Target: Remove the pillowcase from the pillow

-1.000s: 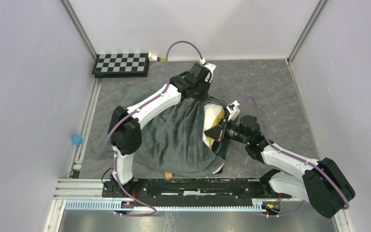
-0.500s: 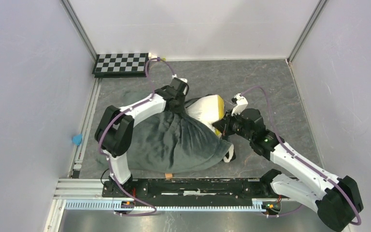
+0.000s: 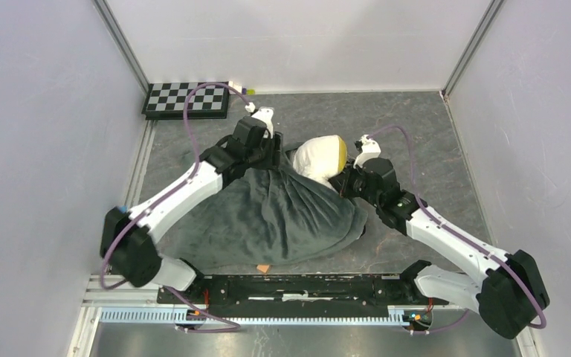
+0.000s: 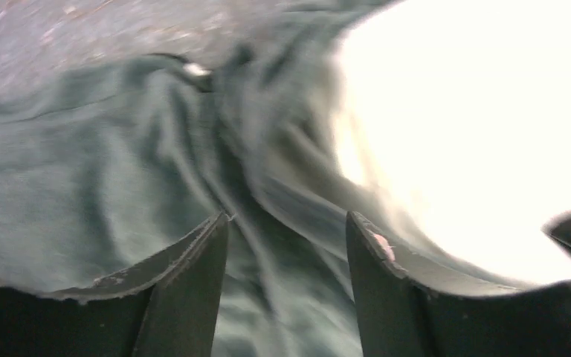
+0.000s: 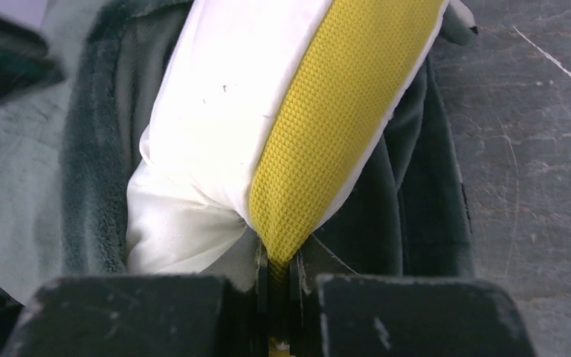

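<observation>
The pillowcase wraps the pillow [image 3: 316,155], so my right gripper will pull the pillow's yellow edge outward and to the right in the top view, over bare tabletop, and release it.
The dark grey-green pillowcase [image 3: 268,216] lies bunched in a mound on the table, plain side up. One end of the white pillow [image 3: 316,155], with its yellow edge [image 3: 340,152], pokes out of the far opening. My left gripper [image 3: 273,154] hovers at that opening, open, with folds of the pillowcase [image 4: 119,171] under its fingers [image 4: 193,260] and nothing pinched; the pillow [image 4: 476,126] glares white to its right. My right gripper [image 5: 276,271] is shut on the yellow edge [image 5: 334,111] of the pillow [image 5: 215,104], with the pillowcase [image 5: 93,163] bunched around it.
A checkerboard [image 3: 187,99] lies at the far left corner. A small orange scrap [image 3: 263,268] sits by the black front rail [image 3: 290,286]. Grey walls close in on the left, right and far sides.
My left gripper has opened and let go of the pillowcase, and its arm swung out to the left. The right gripper pulled the pillow farther out, so more white shows.
</observation>
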{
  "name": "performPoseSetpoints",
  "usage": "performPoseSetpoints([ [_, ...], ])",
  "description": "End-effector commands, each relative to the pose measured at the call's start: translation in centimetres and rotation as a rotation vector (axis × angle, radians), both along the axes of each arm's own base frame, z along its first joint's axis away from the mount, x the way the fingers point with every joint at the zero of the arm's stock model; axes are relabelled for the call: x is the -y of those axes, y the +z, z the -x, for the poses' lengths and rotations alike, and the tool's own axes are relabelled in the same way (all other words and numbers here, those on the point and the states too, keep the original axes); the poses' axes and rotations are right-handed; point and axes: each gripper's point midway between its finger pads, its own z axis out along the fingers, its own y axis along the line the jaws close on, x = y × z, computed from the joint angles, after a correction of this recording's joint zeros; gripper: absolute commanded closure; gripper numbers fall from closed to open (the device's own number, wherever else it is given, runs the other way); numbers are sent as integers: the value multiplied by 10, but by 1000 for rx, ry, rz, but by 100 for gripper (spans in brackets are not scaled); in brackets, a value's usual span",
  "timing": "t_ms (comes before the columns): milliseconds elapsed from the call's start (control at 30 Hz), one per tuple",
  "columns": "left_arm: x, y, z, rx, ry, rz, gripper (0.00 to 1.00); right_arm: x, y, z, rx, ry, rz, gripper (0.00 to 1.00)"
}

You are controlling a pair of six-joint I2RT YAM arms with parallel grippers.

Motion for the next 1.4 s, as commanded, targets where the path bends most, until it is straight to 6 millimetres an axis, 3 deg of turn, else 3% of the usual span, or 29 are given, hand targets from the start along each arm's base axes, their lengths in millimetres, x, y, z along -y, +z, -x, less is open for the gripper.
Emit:
performPoseSetpoints([
  [0, 19, 50, 45, 71, -42, 65, 31, -17, 88, -42, 221, -67, -190, 100],
  [100, 25, 59, 76, 66, -96, 101, 29, -26, 99, -50, 226, -60, -223, 100],
  [233, 50, 76, 131, 64, -265, 280, 27, -37, 111, -54, 233, -35, -281, 100],
  [367, 75, 70, 180, 27, -439, 356, 16, -44, 117, -55, 228, -10, -299, 100],
  [533, 81, 39, 185, 43, -441, 232, 16, -48, 118, -55, 210, -4, -327, 100],
  [733, 78, 8, 173, 139, -361, 39, 17, -47, 116, -55, 188, -12, -331, 100],
  [933, 101, -7, 189, 96, -438, 117, 16, -36, 118, -62, 179, -54, -341, 100],
  [1000, 97, -18, 187, 92, -421, 87, 24, -34, 116, -64, 170, -64, -351, 100],
  [1100, 81, -39, 179, 70, -361, -35, 59, -29, 111, -67, 156, -73, -361, 100],
  [1167, 73, -44, 183, 35, -358, -83, 75, -23, 107, -72, 141, -89, -355, 100],
  [1300, 61, -48, 195, -16, -369, -79, 96, 10, 101, -91, 129, -156, -335, 100],
  [1367, 52, -52, 199, -33, -361, -85, 98, 33, 99, -103, 130, -204, -332, 100],
])
